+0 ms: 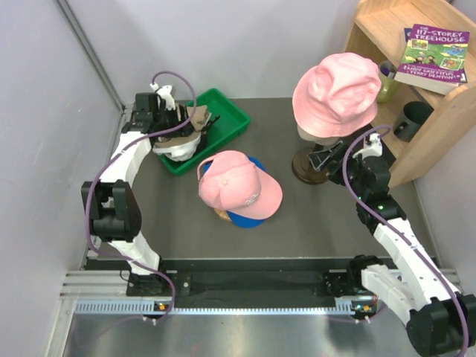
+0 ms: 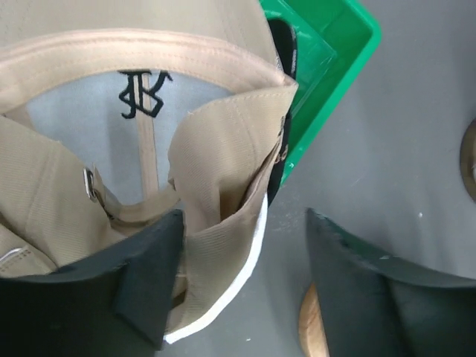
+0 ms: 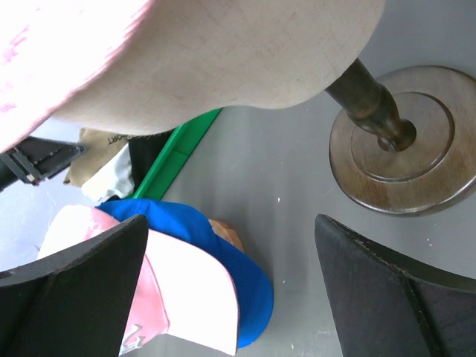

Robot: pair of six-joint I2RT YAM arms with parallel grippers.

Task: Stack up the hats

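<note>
Next, my left gripper lifts and moves outward, then lowers to the tan peak's corner beside the black cap [image 2: 282,44], because its fingers straddle only rear fabric.
A pink cap [image 1: 242,184] sits on a blue cap [image 1: 249,217] over a wooden knob stand at the table's centre. Both also show in the right wrist view, pink cap [image 3: 186,297] over blue cap [image 3: 238,268]. A tan cap [image 2: 111,141] lies upside down in the green tray [image 1: 227,119], with a white peak edge [image 2: 238,286] and a black cap [image 2: 282,44] beneath it. My left gripper [image 1: 186,137] hovers over the tray, open [image 2: 244,216], with the tan cap's rear fabric between the jaws beside the left finger [image 2: 141,275]. My right gripper [image 1: 321,158] is open and empty [image 3: 232,219] beside the mannequin's base.
A cream mannequin head [image 1: 320,134] wearing a pink bucket hat [image 1: 336,93] stands on a round wooden base [image 3: 405,141] at the back right. A wooden shelf [image 1: 439,104] with a book [image 1: 435,56] and cups stands to its right. Grey walls close off the left and back.
</note>
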